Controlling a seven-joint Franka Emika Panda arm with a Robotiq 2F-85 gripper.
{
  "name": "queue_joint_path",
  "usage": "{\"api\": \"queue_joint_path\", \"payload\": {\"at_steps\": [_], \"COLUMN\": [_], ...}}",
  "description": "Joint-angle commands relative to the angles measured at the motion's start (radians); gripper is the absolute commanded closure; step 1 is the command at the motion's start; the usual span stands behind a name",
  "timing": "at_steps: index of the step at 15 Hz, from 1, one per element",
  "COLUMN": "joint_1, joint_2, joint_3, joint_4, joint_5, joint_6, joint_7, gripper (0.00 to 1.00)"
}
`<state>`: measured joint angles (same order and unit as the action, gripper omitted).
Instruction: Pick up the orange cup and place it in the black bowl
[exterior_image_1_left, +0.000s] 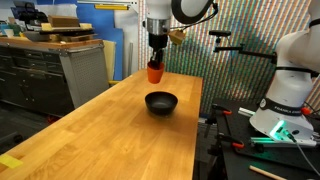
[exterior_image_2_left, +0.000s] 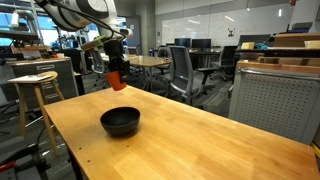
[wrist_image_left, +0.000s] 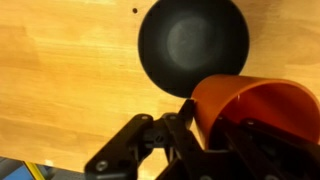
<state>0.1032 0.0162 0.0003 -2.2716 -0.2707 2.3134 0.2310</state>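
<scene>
My gripper moves the orange cup down and over the black bowl's empty middle and releases it there next, since the bowl lies below my gripper.
My gripper is shut on the orange cup and holds it in the air above the wooden table, over the black bowl. In the other exterior view the cup hangs above and a little to the left of the bowl. In the wrist view the cup fills the lower right, one finger outside its wall, the other inside. The empty bowl lies on the table at the top centre.
The long wooden table carries only the bowl. My own white arm stands beside the table. Cabinets stand on the far side. A stool and office chairs stand beyond the table.
</scene>
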Motion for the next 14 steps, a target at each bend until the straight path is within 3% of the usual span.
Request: {"api": "queue_joint_path", "payload": {"at_steps": [1,6,14], "joint_1": [-0.079,-0.13,-0.14], "joint_2": [0.025,0.176,0.346], "joint_3": [-0.034,-0.058,-0.023], "joint_4": [0.034,0.063,0.102], "joint_5": [0.034,0.124,0.331], "joint_6": [-0.036,-0.089,-0.174], "joint_7": [0.024,0.0,-0.096], "gripper": [0.98,0.98,0.98]}}
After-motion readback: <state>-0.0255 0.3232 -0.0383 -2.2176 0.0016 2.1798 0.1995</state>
